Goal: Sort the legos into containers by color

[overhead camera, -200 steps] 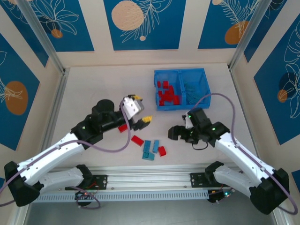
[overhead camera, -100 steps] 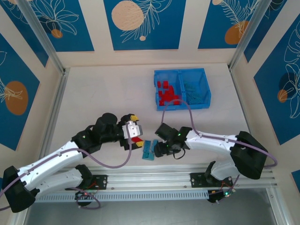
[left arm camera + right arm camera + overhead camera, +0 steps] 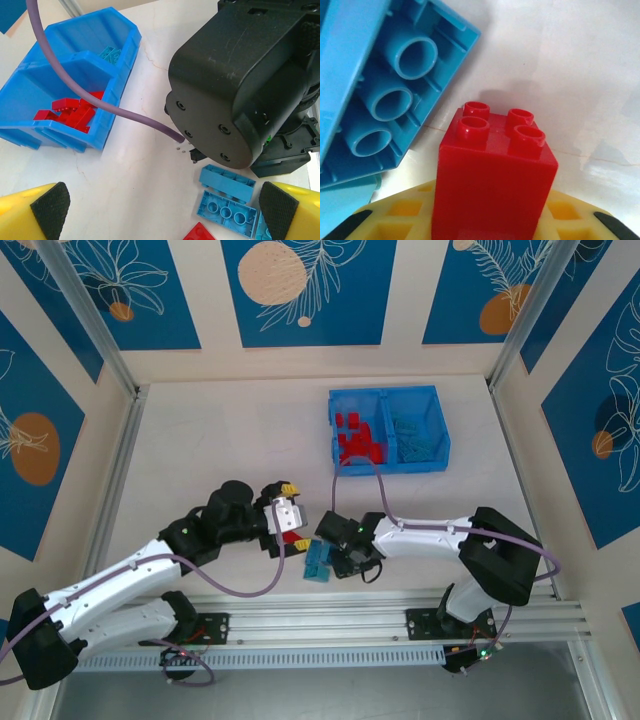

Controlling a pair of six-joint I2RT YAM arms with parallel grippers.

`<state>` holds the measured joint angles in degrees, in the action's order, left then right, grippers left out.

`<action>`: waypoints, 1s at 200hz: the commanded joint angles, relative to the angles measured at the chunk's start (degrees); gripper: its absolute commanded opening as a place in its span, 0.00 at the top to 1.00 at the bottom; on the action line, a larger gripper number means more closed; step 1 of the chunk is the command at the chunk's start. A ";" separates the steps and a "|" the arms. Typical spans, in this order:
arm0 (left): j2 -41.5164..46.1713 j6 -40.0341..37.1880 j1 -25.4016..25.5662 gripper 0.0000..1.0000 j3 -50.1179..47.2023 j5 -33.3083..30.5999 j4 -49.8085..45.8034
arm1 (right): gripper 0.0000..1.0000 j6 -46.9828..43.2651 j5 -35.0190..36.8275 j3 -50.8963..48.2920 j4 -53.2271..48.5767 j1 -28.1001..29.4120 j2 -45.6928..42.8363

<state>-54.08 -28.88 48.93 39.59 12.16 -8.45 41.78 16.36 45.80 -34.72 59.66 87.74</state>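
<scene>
The matching red lego should be lifted next by my right gripper, carried outward over to the section of the blue bin that already holds red legos, and let go there.
The blue bin (image 3: 388, 468) stands at the back right, with red legos (image 3: 356, 438) in its left compartment and blue legos (image 3: 418, 436) in its right one. Loose blue legos (image 3: 318, 562) and a red lego (image 3: 299, 541) lie near the table's front. My right gripper (image 3: 338, 556) is low over this pile. Up close, the right gripper (image 3: 495, 222) is shut on a red lego (image 3: 495, 170), studs pointing away, beside an upturned blue lego (image 3: 395, 95). My left gripper (image 3: 288, 525) hovers just left of the pile. In its own view the left gripper (image 3: 162, 220) is open, and blue legos (image 3: 226, 197) lie between its pads.
The right arm's black body (image 3: 240, 75) looms close ahead of the left gripper, with a purple cable (image 3: 100, 100) crossing toward the bin (image 3: 30, 135). An aluminium rail (image 3: 320, 625) runs along the near edge. Walls enclose the table on three sides.
The right arm swung left from near the bin down onto the loose pile and closed on a red lego. The left gripper dropped toward the pile and opened fully.
</scene>
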 commanded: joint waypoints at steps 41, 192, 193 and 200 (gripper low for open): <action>4.13 -0.20 0.58 0.00 -3.25 2.58 4.97 | 0.73 -1.98 7.41 2.67 -0.56 -4.16 -14.87; 4.21 11.60 0.60 0.00 3.88 -6.94 -6.44 | 0.72 -21.70 6.96 47.02 3.08 -35.14 22.05; 4.23 11.76 0.58 0.00 3.94 -7.14 -6.64 | 0.72 -21.63 6.99 47.37 2.86 -35.23 22.39; 4.24 12.94 0.58 0.00 4.26 -8.69 -7.66 | 0.68 -21.07 6.83 49.84 1.53 -35.54 24.51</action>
<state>-50.74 -19.90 48.99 41.78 8.51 -11.25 20.71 22.35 88.01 -29.78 25.32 107.13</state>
